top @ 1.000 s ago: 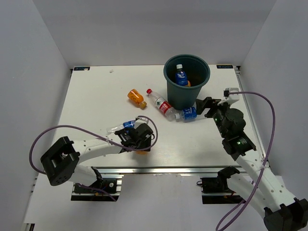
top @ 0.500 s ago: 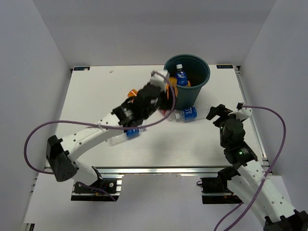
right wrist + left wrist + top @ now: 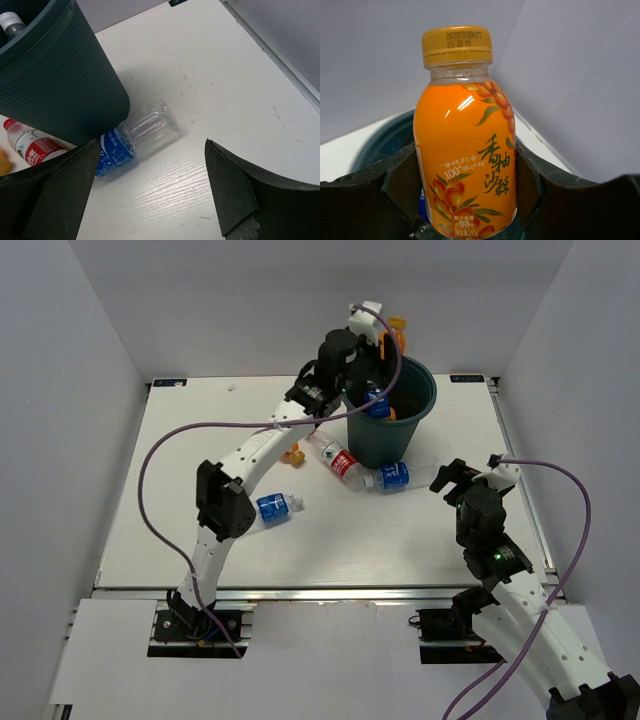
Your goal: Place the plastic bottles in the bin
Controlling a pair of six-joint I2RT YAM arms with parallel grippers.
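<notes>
The bin-side blue-label bottle lies at an angle, below and left of my right gripper in the top view. My right gripper needs to turn and go down onto the bottle's clear half (image 3: 419, 475) (image 3: 145, 127) next.
My left gripper (image 3: 382, 343) is shut on an orange-filled bottle (image 3: 397, 332) and holds it upright over the far rim of the dark teal bin (image 3: 400, 430). In the left wrist view the bottle (image 3: 465, 150) fills the gap between the fingers. A blue-label bottle (image 3: 376, 400) stands inside the bin. A red-label bottle (image 3: 338, 462) and a blue-label bottle (image 3: 392, 476) lie at the bin's base. Another blue-label bottle (image 3: 272, 508) lies mid-table. A second orange bottle (image 3: 292, 453) lies half hidden behind the left arm. My right gripper (image 3: 455, 477) is open and empty, just right of the blue-label bottle (image 3: 135, 135).
White walls enclose the table on three sides. The bin's ribbed wall (image 3: 60, 80) stands close to the left of my right gripper. The red-label bottle (image 3: 32, 145) shows at the left edge of the right wrist view. A purple cable loops off each arm.
My left arm has swung from the near middle of the table up to the bin, carrying the orange bottle. My right gripper has backed away from the bottle by the bin.
</notes>
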